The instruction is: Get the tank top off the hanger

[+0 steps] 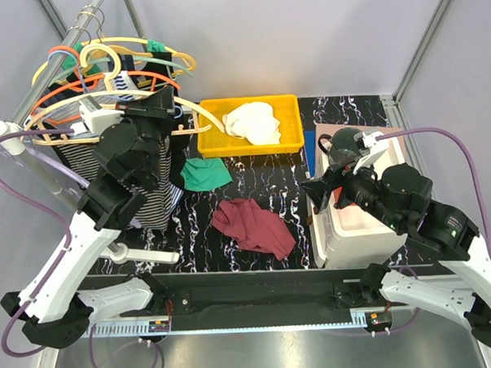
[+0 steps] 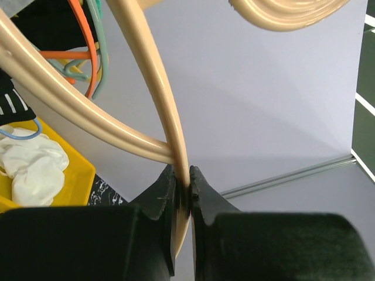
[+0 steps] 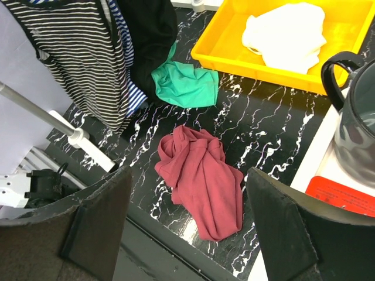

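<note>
My left gripper is holding the frame of the cream hanger (image 1: 204, 121), and the hanger is bare. It should move the hook to the left in the top view onto the rack's bar and let go of the hanger.
A dark red tank top (image 1: 254, 226) lies crumpled on the black marbled table, free of any hanger; it also shows in the right wrist view (image 3: 202, 181). My left gripper (image 1: 171, 112) is up by the clothes rack, shut on the thin arm of a bare cream hanger (image 1: 204, 121). In the left wrist view the jaws pinch that cream hanger (image 2: 170, 129) at the tips of the gripper (image 2: 188, 178). My right gripper (image 1: 315, 193) hovers above and right of the tank top. It stands wide open (image 3: 188, 172) with nothing between its fingers.
A rack (image 1: 101, 60) at back left holds several coloured hangers and striped garments (image 1: 148, 184). A green cloth (image 1: 204, 173) lies near them. A yellow bin (image 1: 287, 109) holds white cloth. A white box (image 1: 358, 232) on the right carries a dark mug (image 1: 346, 143).
</note>
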Robot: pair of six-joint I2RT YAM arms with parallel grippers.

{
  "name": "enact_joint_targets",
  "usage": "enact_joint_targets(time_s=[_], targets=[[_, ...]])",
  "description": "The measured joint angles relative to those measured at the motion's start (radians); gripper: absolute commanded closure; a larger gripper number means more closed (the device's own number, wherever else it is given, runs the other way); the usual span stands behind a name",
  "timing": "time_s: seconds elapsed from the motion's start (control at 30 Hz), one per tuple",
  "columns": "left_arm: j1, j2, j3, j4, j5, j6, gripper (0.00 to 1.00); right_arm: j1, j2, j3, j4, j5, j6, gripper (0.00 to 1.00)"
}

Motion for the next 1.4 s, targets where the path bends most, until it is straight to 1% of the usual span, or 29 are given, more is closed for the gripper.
enact_joint_targets(time_s=[0.2, 0.4, 0.6, 0.7, 0.93, 1.2, 1.33, 1.4], targets=[[0.113, 0.000, 0.000, 0.000, 0.111, -0.041, 1.00, 0.000, 0.009, 0.006, 0.000, 0.013, 0.000, 0.13], [0.244, 0.001, -0.001, 0.002, 0.261, -0.082, 1.00, 0.000, 0.003, 0.006, 0.000, 0.015, 0.000, 0.13], [0.332, 0.000, -0.027, 0.016, 0.393, -0.118, 1.00, 0.000, 0.002, 0.006, 0.000, 0.014, 0.000, 0.13], [0.361, -0.005, -0.053, 0.008, 0.427, -0.132, 1.00, 0.000, 0.002, 0.006, 0.000, 0.014, 0.000, 0.12], [0.406, -0.061, -0.092, 0.005, 0.451, -0.141, 1.00, 0.000, 0.003, 0.006, 0.000, 0.014, -0.001, 0.12], [0.420, -0.126, -0.089, 0.014, 0.409, -0.149, 1.00, 0.000, 0.006, 0.006, 0.000, 0.012, -0.001, 0.12], [0.420, -0.113, -0.052, -0.046, 0.351, -0.182, 1.00, 0.000, 0.017, 0.009, 0.000, 0.012, -0.002, 0.12], [0.420, -0.092, -0.007, -0.100, 0.322, -0.208, 1.00, 0.000, 0.026, 0.011, 0.000, 0.011, -0.003, 0.12]])
